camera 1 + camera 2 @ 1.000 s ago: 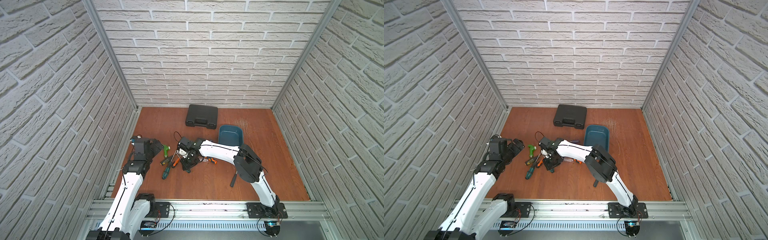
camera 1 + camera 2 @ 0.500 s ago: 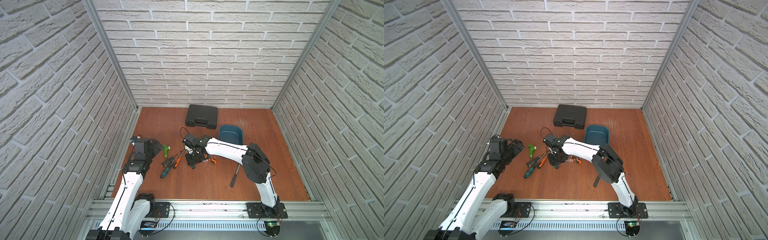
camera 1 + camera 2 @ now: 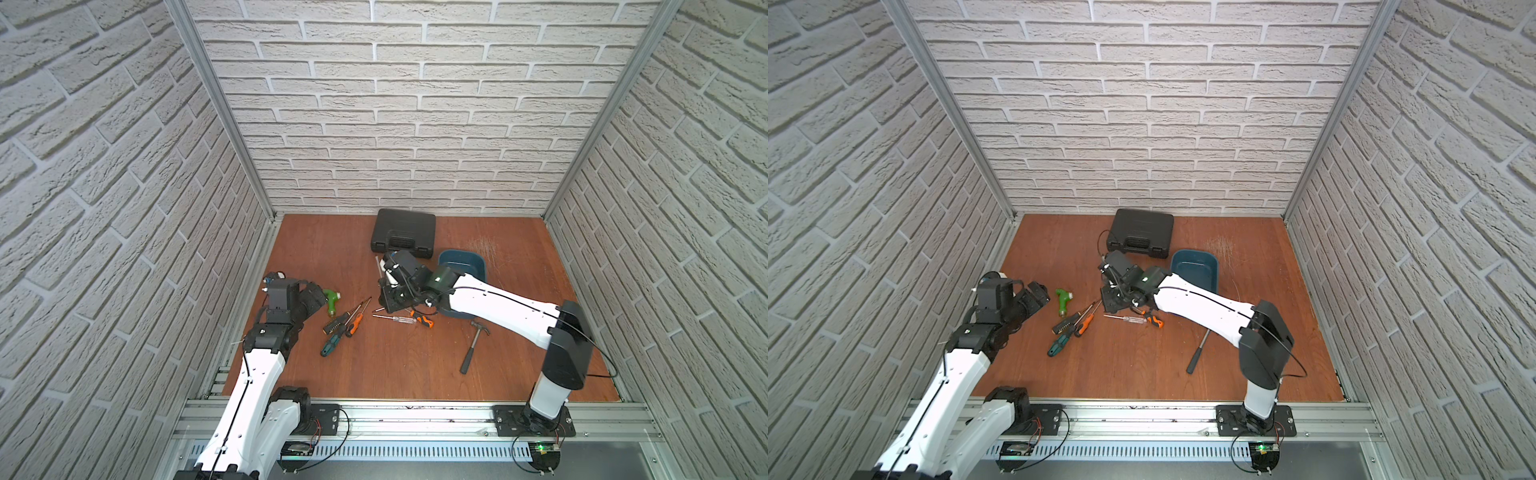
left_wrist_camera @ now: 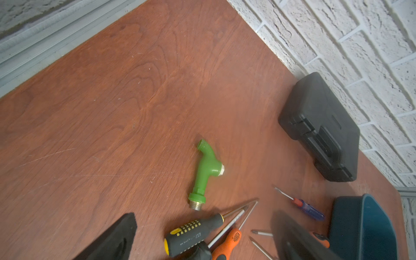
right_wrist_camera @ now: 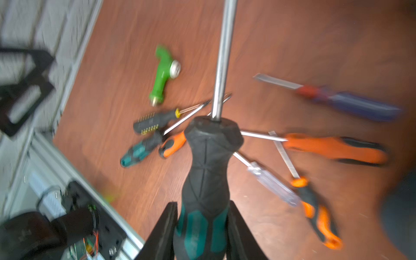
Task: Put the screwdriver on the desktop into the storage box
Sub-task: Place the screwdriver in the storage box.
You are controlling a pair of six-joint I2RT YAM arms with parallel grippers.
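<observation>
My right gripper goes sideways over the box's open top [image 3: 466, 264] and down inside next, then releases the handle, because the screwdriver still hangs outside the box.
My right gripper [image 5: 202, 204] is shut on the black-and-teal handle of a large screwdriver [image 5: 208, 166], whose steel shaft points away from the wrist. In both top views this gripper [image 3: 390, 297] [image 3: 1113, 299] hangs above the desktop [image 3: 332, 249], just left of the teal storage box [image 3: 461, 264] [image 3: 1196, 266], whose near wall the arm covers. My left gripper [image 3: 316, 297] [image 4: 204, 216] is open at the left edge, empty, over a black-and-yellow screwdriver [image 4: 193, 234]. Several other screwdrivers lie on the desktop: an orange one [image 3: 355, 324], a large teal one [image 3: 330, 345], a clear-handled one [image 3: 395, 318] and a blue one [image 4: 308, 208].
A green plastic tap [image 3: 331, 299] lies beside the left gripper. A shut black hard case [image 3: 404, 232] stands at the back, close to the box. A hammer [image 3: 471, 345] lies under the right arm. Brick walls close three sides, and an aluminium rail [image 3: 415, 415] runs along the front.
My right gripper has risen and moved right and back toward the storage box, carrying the large screwdriver away from the pile. The left arm has barely moved.
</observation>
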